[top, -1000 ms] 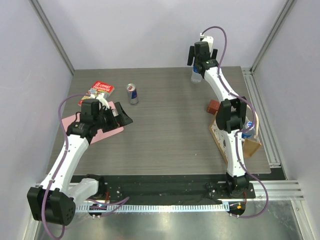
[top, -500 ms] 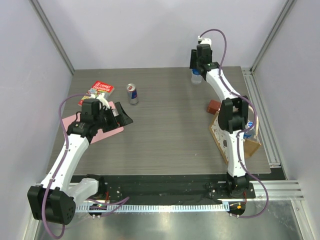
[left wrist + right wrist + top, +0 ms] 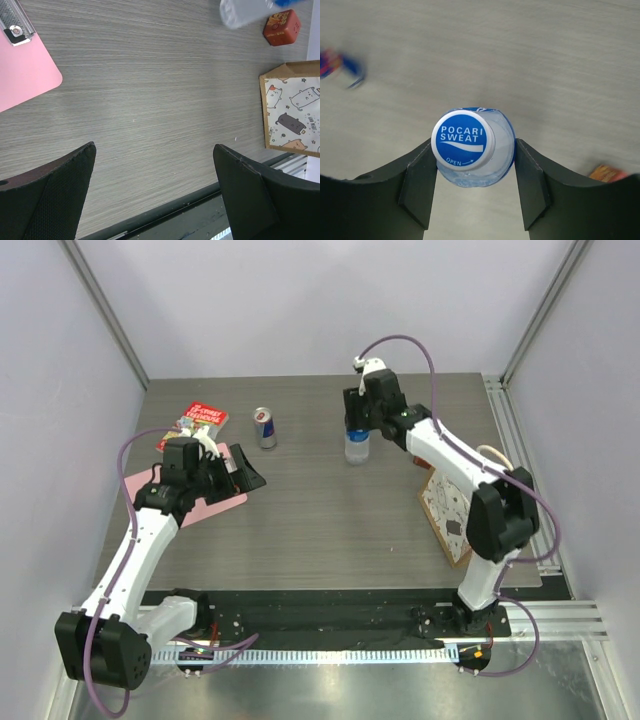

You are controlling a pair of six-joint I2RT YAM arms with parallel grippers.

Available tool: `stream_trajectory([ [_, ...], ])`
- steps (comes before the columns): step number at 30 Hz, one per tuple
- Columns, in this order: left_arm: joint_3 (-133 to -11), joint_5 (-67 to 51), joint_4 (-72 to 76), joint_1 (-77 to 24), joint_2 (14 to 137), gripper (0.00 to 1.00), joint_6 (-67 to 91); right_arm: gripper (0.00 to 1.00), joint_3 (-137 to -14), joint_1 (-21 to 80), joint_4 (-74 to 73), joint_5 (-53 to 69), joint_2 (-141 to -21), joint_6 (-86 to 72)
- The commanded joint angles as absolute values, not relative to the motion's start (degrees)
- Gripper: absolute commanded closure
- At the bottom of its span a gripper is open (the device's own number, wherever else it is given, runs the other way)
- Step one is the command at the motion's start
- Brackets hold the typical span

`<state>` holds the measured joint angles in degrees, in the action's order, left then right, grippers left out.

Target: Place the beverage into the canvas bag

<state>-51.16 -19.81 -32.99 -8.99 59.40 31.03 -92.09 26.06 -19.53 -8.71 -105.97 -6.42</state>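
The bottle (image 3: 357,446) will next move back toward my base and down in my right gripper, to be released there.
The beverage is a clear bottle (image 3: 472,147) with a blue Pocari Sweat cap. My right gripper (image 3: 472,146) is shut on its shoulder just under the cap. From above, the bottle (image 3: 357,446) hangs upright below that gripper (image 3: 358,428) over the back middle of the table. The canvas bag (image 3: 447,512) stands at the right, its white speckled panel facing left and partly hidden by the right arm. In the left wrist view the bag (image 3: 292,120) shows cat drawings. My left gripper (image 3: 243,470) is open and empty at the left, with nothing between its fingers (image 3: 60,190).
A drink can (image 3: 265,427) stands at the back left beside a red booklet (image 3: 202,419). A pink clipboard (image 3: 212,502) lies under the left gripper. A red-brown cube (image 3: 281,27) sits near the bag. Grey walls close the back and both sides.
The right gripper closed on the bottle at the back right. It then swung left and nearer with the bottle. The left arm has not moved.
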Motion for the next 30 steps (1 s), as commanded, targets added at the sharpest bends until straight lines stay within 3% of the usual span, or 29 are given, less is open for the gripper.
stream_trajectory([
  [1,-50.80,-21.62,-31.03,-9.14,58.71,0.00,30.85,0.59,-81.58,30.75,-8.10,-6.25,-92.39,-12.02],
  [6,-50.80,-21.53,-30.94,-9.14,58.71,0.00,30.85,0.57,-69.98,35.67,-6.06,-7.73,-82.90,-14.94],
  [15,-50.71,-21.18,-30.94,-9.14,58.89,0.00,30.76,0.51,-58.01,42.62,-4.57,-11.77,-75.85,-17.05],
  [22,-50.80,-21.71,-30.94,-9.14,59.50,0.00,30.85,0.23,-57.83,45.96,-10.27,-14.15,-75.32,-15.91],
  [30,-50.71,-21.80,-30.85,-9.14,59.50,0.00,30.94,0.16,-61.17,46.32,-14.67,-13.27,-78.12,-15.56],
])
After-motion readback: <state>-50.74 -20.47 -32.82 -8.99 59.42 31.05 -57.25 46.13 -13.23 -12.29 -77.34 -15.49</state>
